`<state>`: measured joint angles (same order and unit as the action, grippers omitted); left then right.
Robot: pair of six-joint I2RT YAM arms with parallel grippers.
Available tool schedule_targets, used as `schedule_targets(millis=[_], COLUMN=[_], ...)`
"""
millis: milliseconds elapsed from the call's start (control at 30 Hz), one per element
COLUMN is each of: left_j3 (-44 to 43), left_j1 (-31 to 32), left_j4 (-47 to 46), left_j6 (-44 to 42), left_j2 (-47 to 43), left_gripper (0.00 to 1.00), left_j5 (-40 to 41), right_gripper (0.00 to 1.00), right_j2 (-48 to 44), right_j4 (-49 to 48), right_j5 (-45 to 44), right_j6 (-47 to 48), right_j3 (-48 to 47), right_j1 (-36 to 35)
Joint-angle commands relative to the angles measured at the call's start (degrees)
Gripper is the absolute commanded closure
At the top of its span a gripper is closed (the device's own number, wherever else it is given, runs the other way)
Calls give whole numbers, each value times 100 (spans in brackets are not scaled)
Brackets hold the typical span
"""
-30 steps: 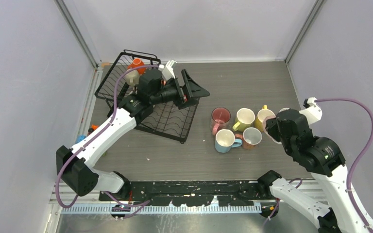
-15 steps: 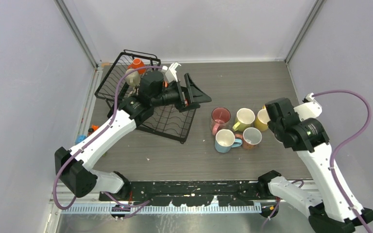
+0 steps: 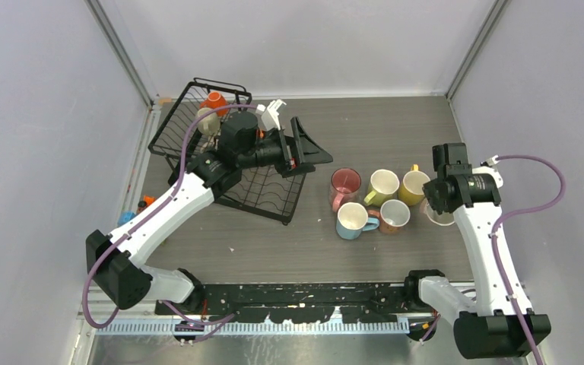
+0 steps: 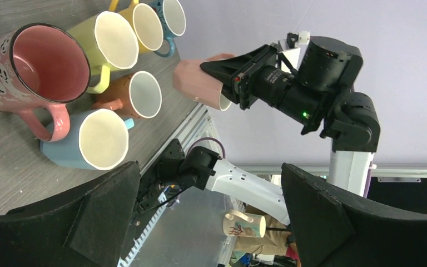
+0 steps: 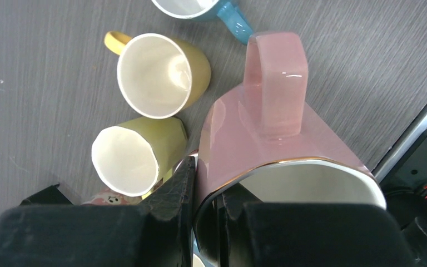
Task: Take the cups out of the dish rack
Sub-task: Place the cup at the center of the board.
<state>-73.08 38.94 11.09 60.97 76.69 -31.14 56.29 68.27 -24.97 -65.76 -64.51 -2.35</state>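
Observation:
My right gripper will next move down toward the brown cup (image 3: 393,215) and release the plain pink mug's rim on the bare, open tabletop beside it.
The black wire dish rack (image 3: 262,186) stands at the far left, with an orange cup (image 3: 214,101) and a beige cup (image 3: 207,122) in its basket. My left gripper (image 3: 308,148) hovers open and empty past the rack's right edge; its view shows the cup group at the upper left. My right gripper (image 5: 205,183) is shut on the rim of a plain pink mug (image 5: 267,128), held handle-up just right of the group, low over the table (image 3: 439,215). On the table stand a patterned pink cup (image 3: 344,185), a yellow-green cup (image 3: 382,185), a yellow cup (image 3: 413,186), a light blue cup (image 3: 353,220) and a brown cup (image 3: 393,215).
Small orange (image 3: 146,201) and blue (image 3: 125,217) items lie at the table's left edge. The table's right edge and metal rail (image 5: 417,133) run close beside the held mug. Grey walls enclose the table on three sides.
My right arm has swung its wrist right and forward, carrying the pink mug down beside the yellow cup. The left arm has barely shifted and stays open.

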Motion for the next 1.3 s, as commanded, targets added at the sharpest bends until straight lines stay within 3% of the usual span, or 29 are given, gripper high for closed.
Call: schedule_targets(millis=[0, 400, 900, 1267], left_j3=[-15, 69, 258, 394], left_j1=[22, 39, 48, 49], left_j4=[-54, -82, -190, -289], left_j6=[-120, -138, -124, -89], left_j2=[-159, -189, -275, -292], left_gripper=[0, 0, 0, 0], left_j5=[-143, -153, -147, -163], right_gripper=[100, 100, 99, 82], right_j2=[195, 544, 1043, 1192], right_j4=[-747, -1045, -1527, -1637], right_j5=[296, 580, 1060, 887], right_j6=[81, 801, 983, 1049], right_j3=[86, 711, 1348, 1525], right_j1=[156, 498, 499, 499])
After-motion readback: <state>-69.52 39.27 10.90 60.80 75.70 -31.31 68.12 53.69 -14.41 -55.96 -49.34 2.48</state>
